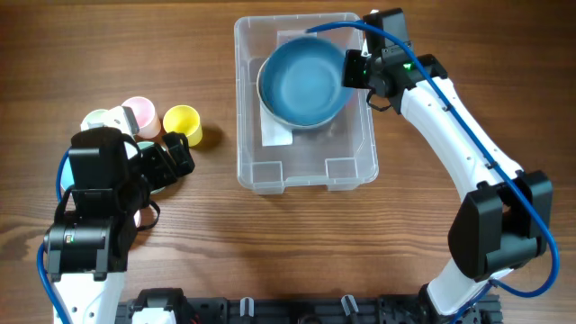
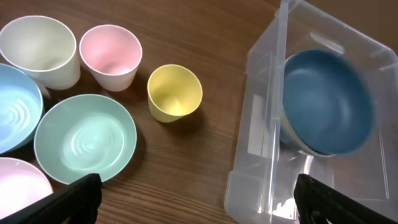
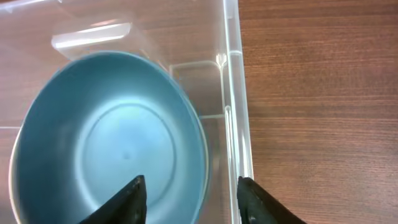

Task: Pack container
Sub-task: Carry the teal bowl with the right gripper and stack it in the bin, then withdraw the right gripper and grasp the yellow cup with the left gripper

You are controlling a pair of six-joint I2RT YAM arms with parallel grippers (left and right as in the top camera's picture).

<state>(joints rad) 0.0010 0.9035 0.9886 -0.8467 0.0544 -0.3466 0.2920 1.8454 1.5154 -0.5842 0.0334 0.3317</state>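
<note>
The yellow cup's rim (image 1: pixel 200 122) (image 2: pixel 200 92) is open on the side facing the container, with bare wood there, so my left gripper will move outward and down onto it there next.
The clear rectangular container (image 1: pixel 247 135) stands at the table's centre back, with a white label (image 1: pixel 274 133) on its base. A dark blue bowl (image 1: pixel 301 85) lies tilted inside its far end. My right gripper (image 1: pixel 355 72) is open at the container's far right corner. In the right wrist view its fingers (image 3: pixel 191 182) straddle the bowl's (image 3: pixel 106 143) rim and the container's wall (image 3: pixel 231 93). My left gripper (image 1: pixel 180 157) is open and empty, left of the container. In the left wrist view the gripper (image 2: pixel 199 205) hangs over bare wood between the container (image 2: pixel 261 93) with the bowl (image 2: pixel 326 99) and the loose dishes.
Left of the container stand a yellow cup (image 2: pixel 175 92), a pink cup (image 2: pixel 111 55) and a cream cup (image 2: pixel 38 46). Beside them lie a mint bowl (image 2: pixel 85 137), a light blue bowl (image 2: pixel 12 106) and a pink bowl (image 2: pixel 18 186). The yellow cup (image 1: pixel 182 121) is nearest the container.
</note>
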